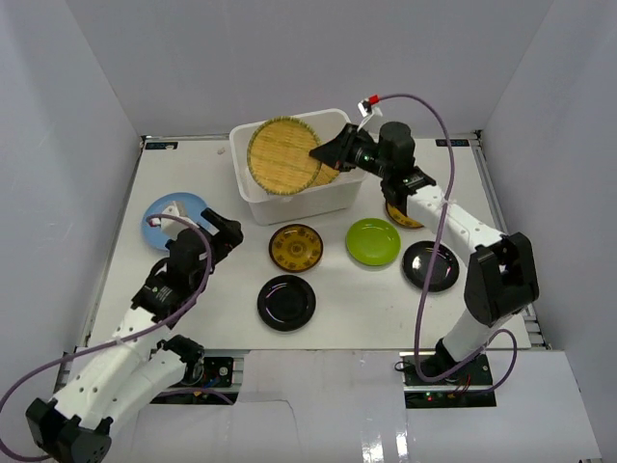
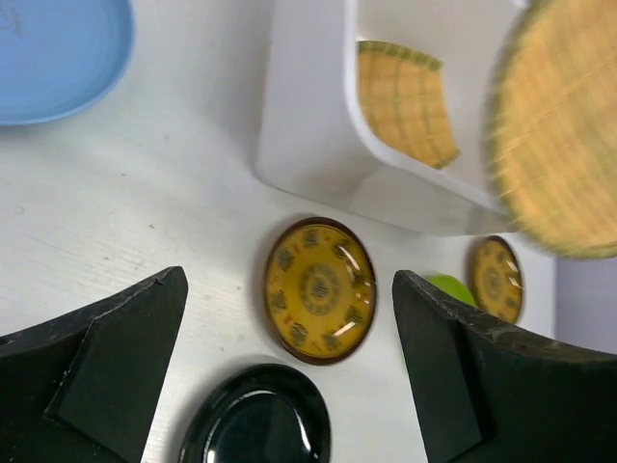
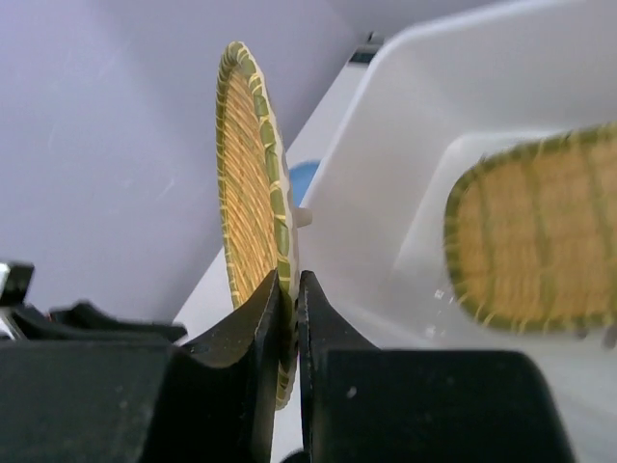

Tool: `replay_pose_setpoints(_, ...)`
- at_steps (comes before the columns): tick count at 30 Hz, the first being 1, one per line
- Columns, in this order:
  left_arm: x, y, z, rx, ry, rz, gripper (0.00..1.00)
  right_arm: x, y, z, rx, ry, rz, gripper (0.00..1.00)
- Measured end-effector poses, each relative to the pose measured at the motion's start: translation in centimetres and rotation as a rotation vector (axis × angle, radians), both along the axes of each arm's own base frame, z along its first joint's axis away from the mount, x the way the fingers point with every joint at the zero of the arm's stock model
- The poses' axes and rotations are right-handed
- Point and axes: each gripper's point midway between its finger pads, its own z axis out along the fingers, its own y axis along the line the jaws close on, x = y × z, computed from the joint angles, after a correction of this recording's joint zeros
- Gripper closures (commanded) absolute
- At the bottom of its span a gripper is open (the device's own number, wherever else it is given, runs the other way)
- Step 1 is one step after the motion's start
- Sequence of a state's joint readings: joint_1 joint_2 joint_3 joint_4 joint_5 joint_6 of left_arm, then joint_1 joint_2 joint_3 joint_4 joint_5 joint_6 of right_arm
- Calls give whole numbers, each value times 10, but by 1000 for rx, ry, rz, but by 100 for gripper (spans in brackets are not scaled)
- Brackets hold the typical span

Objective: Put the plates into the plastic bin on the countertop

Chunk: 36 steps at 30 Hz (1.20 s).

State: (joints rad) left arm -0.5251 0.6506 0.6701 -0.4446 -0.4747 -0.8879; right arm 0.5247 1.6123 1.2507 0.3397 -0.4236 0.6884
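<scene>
The hanging plate goes down toward the second woven plate (image 1: 329,176) in the bin (image 1: 258,207) below next. My right gripper tips downward, lowers it and releases the hanging plate's rim.
My right gripper (image 1: 323,154) (image 3: 287,282) is shut on the rim of a woven straw-yellow plate (image 1: 282,154) (image 3: 251,193), which hangs on edge over the white plastic bin (image 1: 258,207) (image 3: 424,125). A second woven plate (image 2: 405,101) (image 3: 535,241) lies inside the bin. My left gripper (image 1: 227,236) (image 2: 289,285) is open and holds nothing, above a gold-patterned plate (image 1: 296,247) (image 2: 320,289) and a glossy black plate (image 1: 286,302) (image 2: 255,420). The light blue plate (image 1: 174,217) (image 2: 48,53) lies on the countertop (image 1: 222,318) to its left.
A lime green plate (image 1: 373,241), another black plate (image 1: 430,265) and a second gold-patterned plate (image 1: 405,216), partly under the right arm, lie to the right of the bin's front. Pale grey walls close in the countertop on three sides.
</scene>
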Motion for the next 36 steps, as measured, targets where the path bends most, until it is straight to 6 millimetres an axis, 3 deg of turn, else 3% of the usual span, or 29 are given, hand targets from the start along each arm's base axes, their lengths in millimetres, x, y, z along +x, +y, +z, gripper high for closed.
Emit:
replay_pose_setpoints(4,22,11,-29,58,90,75,2,59,-16,30,9,-56,-95,92)
replay_pose_setpoints(6,33,25,-41,53,129,126,2,87,-22,31,-9,-56,-138,92)
replay_pose_setpoints(9,44,54,-56,2,166,209,2,121,-27,16,-63,-36,-191,92)
replay_pose_setpoints(12,42,95,-78,-51,199,332,2,141,-29,-20,-138,16,-216,92)
replay_pose_setpoints(18,29,138,-127,-155,291,487,2,146,-30,-100,-267,158,-216,91)
replay_pose_setpoints(21,22,146,-149,-185,333,531,2,144,-31,-124,-305,210,-211,80)
replay_pose_setpoints(22,21,148,-154,-192,344,542,2,143,-31,-128,-311,217,-211,64)
replay_pose_setpoints(25,26,157,-165,-213,366,573,2,145,-31,-127,-310,206,-215,34)
replay_pose_setpoints(28,30,166,-179,-231,398,602,2,145,-32,-126,-317,192,-212,15)
replay_pose_setpoints(32,47,176,-177,-247,379,616,2,141,-33,-116,-321,164,-201,13)
replay_pose_setpoints(36,64,182,-178,-251,385,620,11,122,-39,-91,-304,130,-193,13)
